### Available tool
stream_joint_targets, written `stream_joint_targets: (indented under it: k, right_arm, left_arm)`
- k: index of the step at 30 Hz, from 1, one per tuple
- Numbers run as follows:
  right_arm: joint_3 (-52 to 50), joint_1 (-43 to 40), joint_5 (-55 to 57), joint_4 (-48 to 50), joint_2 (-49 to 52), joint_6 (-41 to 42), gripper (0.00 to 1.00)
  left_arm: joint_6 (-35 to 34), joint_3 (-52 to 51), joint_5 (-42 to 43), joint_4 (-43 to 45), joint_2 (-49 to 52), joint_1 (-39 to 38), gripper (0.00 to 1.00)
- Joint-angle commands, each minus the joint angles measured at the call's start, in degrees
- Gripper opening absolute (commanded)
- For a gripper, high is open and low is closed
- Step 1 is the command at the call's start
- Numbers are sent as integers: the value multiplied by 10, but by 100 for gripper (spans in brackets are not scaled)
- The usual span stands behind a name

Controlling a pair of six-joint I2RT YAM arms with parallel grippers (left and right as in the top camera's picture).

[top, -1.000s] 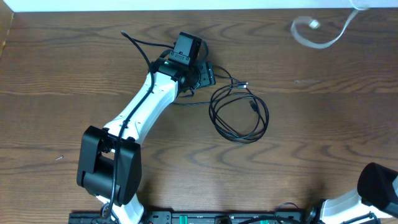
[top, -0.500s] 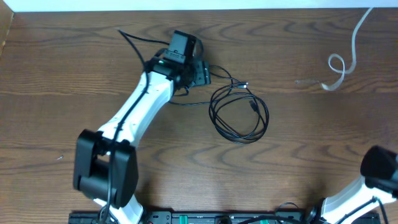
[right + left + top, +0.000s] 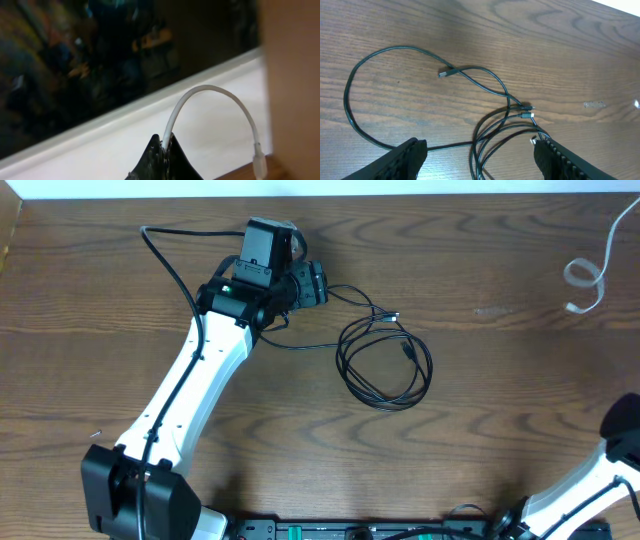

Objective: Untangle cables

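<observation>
The white cable [image 3: 603,280] hangs clear of the black coil, so my right gripper will next move down, tilt down toward the bare wood and release it.
The black cable [image 3: 385,360] lies in a loose coil at the table's middle, one strand trailing left toward my left gripper [image 3: 318,283]. In the left wrist view its plug end [image 3: 443,74] and loops lie ahead of the left gripper [image 3: 480,160]. That gripper is open, with strands passing between the fingers [image 3: 405,157] untouched. The white cable [image 3: 603,280] hangs curled at the far right, clear of the black one. My right gripper [image 3: 165,145] is shut on the white cable [image 3: 210,90], which arcs up and down to its plug [image 3: 259,162]. The overhead view does not show the right gripper.
The wooden table [image 3: 480,440] ends at a white wall edge [image 3: 400,188] along the back. The left arm [image 3: 190,380] stretches diagonally across the left half. Part of the right arm [image 3: 620,450] shows at the bottom right corner.
The left arm has risen higher above the table, still open. The white cable has travelled rightward toward the frame's edge. The black coil has not moved.
</observation>
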Motion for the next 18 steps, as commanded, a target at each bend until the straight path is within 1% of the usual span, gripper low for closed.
stream_joint_targets:
  k: [1, 8, 18]
  right_arm:
    - [7, -26, 11, -2, -11, -12, 1]
    - [6, -30, 13, -65, 20, -60, 1]
    - [6, -27, 14, -139, 113, -65, 1]
  left_arm:
    - [11, -2, -7, -2, 0, 0, 75]
    - [11, -2, -7, -2, 0, 0, 75]
    - [11, -2, -7, -6, 0, 0, 75]
